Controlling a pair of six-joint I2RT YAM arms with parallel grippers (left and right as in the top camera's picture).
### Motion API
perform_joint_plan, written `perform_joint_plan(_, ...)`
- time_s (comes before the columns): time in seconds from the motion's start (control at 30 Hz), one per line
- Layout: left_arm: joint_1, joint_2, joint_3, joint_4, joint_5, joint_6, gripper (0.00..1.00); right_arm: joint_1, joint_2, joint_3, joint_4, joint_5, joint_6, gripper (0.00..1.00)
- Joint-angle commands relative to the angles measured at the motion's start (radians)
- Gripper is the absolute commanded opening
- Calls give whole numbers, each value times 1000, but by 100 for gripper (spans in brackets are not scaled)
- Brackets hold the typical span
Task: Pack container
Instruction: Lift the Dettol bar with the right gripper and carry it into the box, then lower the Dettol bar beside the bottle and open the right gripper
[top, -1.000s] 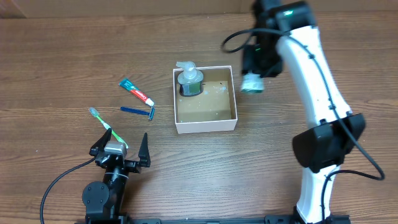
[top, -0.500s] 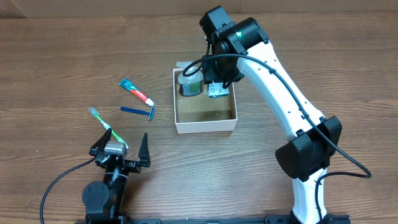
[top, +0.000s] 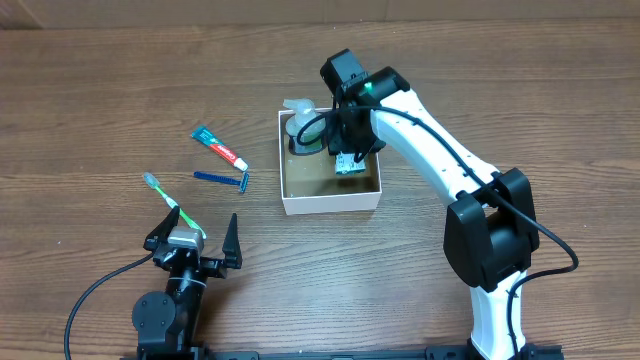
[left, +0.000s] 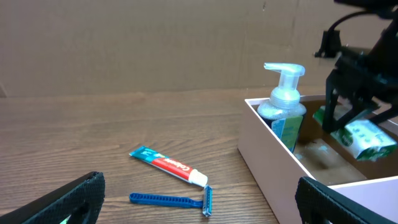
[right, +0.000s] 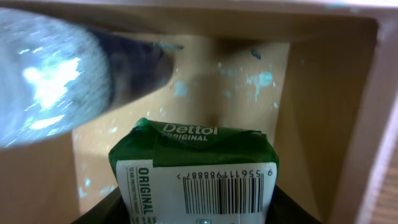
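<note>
I can see a free part of the container's bottom beside the pump bottle, so my right gripper will next move the Dettol soap pack outward toward the container's far side, then let it go.
The container is a square white-walled box with a brown floor at the table's middle; it also shows in the left wrist view and the right wrist view. My right gripper is shut on a green and white Dettol soap pack and holds it inside the container, above the floor's right part; the pack also shows in the left wrist view. A clear pump bottle stands in the container's back left corner. My left gripper is open and empty near the front left.
A toothpaste tube, a blue razor and a green toothbrush lie on the wooden table left of the container. The toothbrush lies just behind my left gripper.
My right gripper has swung in from the container's back right with the soap pack and come down into the container. The left arm has not moved.
</note>
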Motion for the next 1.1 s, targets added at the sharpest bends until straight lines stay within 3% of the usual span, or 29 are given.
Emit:
perform_joint_plan(0.0, 5, -11, -3, -2, -9, -3, 100, -3, -32, -45, 56, 24, 8, 42)
perform_joint_plan(0.53, 5, -11, -3, -2, -9, -3, 100, -3, -32, -56, 163, 100, 3, 39)
perform_joint_plan(1.07, 5, -11, -3, -2, -9, -3, 100, -3, -32, -56, 169, 108, 0, 45)
